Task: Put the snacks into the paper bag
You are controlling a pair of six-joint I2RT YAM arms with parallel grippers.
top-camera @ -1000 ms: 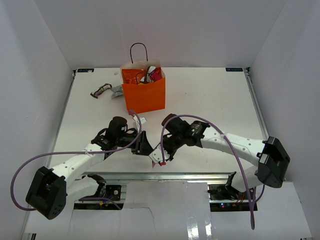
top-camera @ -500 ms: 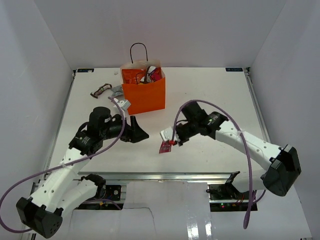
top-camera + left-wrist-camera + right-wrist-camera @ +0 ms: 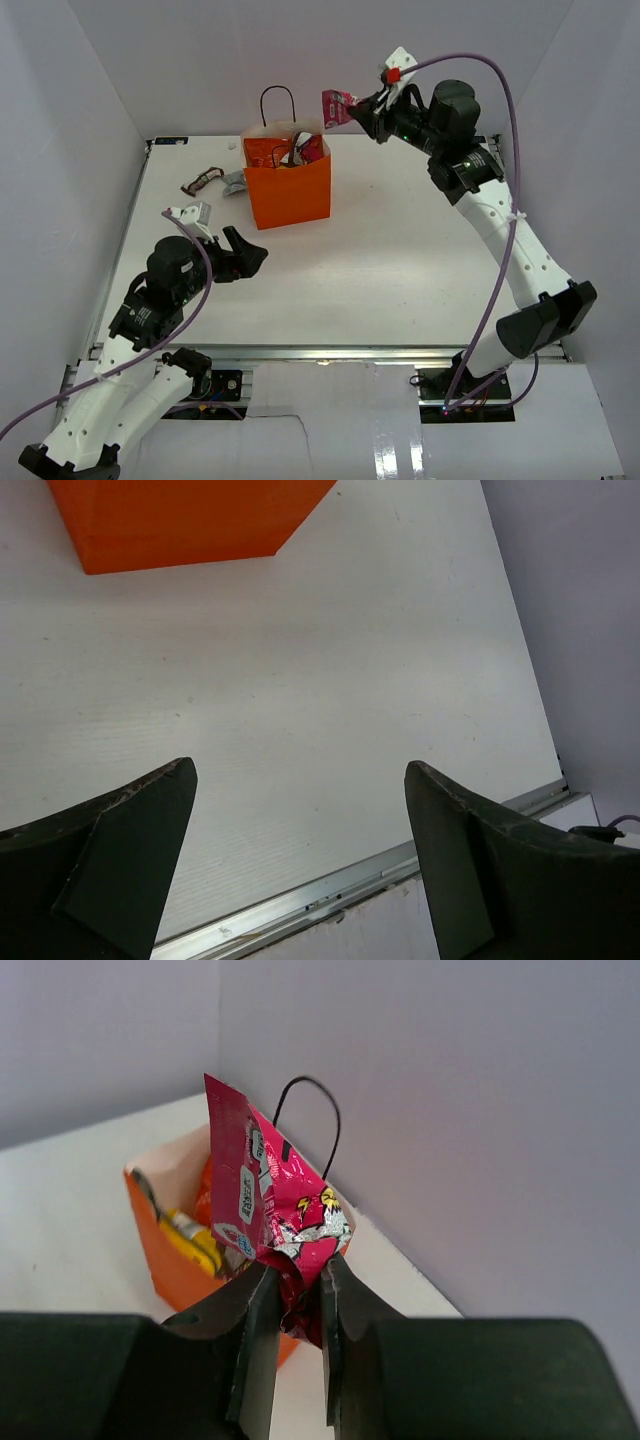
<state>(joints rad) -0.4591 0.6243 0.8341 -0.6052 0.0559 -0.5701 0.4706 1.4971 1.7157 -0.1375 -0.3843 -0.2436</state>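
Next, my right gripper carries the magenta packet to the left in the top view, over the paper bag's opening [image 3: 284, 149] [image 3: 214, 1206], then dips slightly.
The orange paper bag [image 3: 290, 190] stands upright at the table's back, holding a red chip bag [image 3: 262, 152], a pink packet [image 3: 313, 148] and a yellow packet [image 3: 190, 1241]. My right gripper [image 3: 362, 111] hangs high, just right of the bag's mouth, shut on a magenta snack packet [image 3: 337, 107]. In the right wrist view the packet [image 3: 270, 1200] sticks up from between the pinching fingers [image 3: 297, 1275], with the bag [image 3: 165, 1255] beyond it. My left gripper [image 3: 246, 256] hangs well above the table in front of the bag, open and empty [image 3: 300, 780].
A dark brown packet [image 3: 200, 181] and a silver-grey packet [image 3: 234, 182] lie on the table left of the bag. The bag's black loop handle [image 3: 278, 100] rises at the back. White walls close in three sides; a metal rail [image 3: 330, 890] runs along the near edge.
My right arm has lifted the magenta packet from the table's front up and back to beside the bag's mouth. My left gripper has opened wide and drawn back to the left.
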